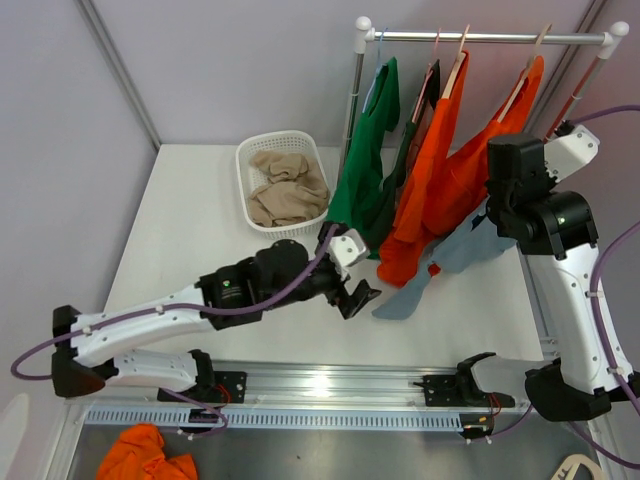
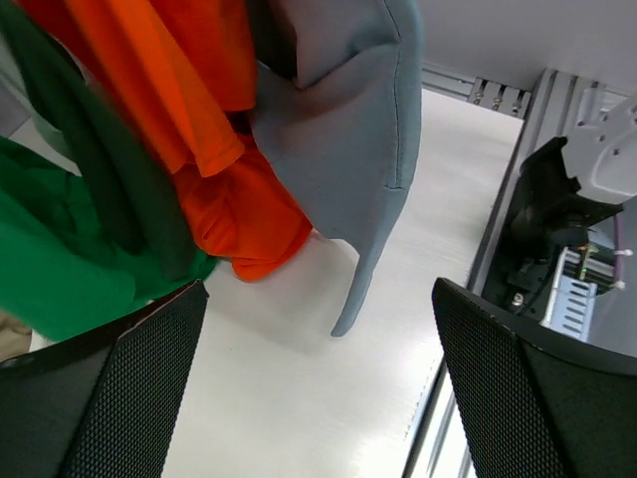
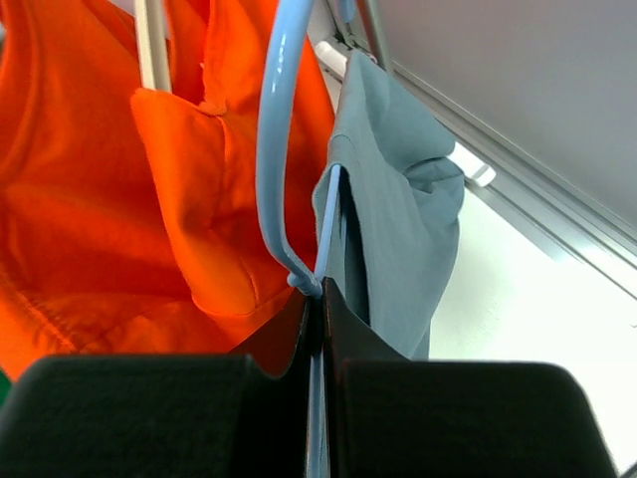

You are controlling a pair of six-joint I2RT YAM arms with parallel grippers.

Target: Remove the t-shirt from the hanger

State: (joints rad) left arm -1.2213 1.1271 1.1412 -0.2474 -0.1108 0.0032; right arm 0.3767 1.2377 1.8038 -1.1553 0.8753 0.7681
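Note:
The t-shirt's lower edge (image 1: 400, 303) (image 2: 370, 249) hangs loose to the right of my left gripper in the top view, so next I will move right in that view to get my fingers on both sides of it.
A grey-blue t-shirt (image 1: 452, 254) hangs off a light blue hanger (image 3: 273, 149), its lower end free above the table. In the right wrist view the shirt (image 3: 398, 199) drapes to the right of the hanger's hook. My right gripper (image 3: 320, 299) is shut on the hanger just below the hook; in the top view it (image 1: 494, 214) sits at the shirt's upper right. My left gripper (image 1: 358, 297) is open and empty, well above the table just left of the shirt's bottom corner. In the left wrist view the shirt (image 2: 348, 129) hangs ahead of the open gripper (image 2: 318, 398).
A rail (image 1: 480, 38) at the back carries a green shirt (image 1: 362, 165), a dark one and two orange shirts (image 1: 440, 170) on hangers. A white basket (image 1: 282, 180) with beige cloth stands at back left. An orange cloth (image 1: 150, 455) lies below the table's front rail.

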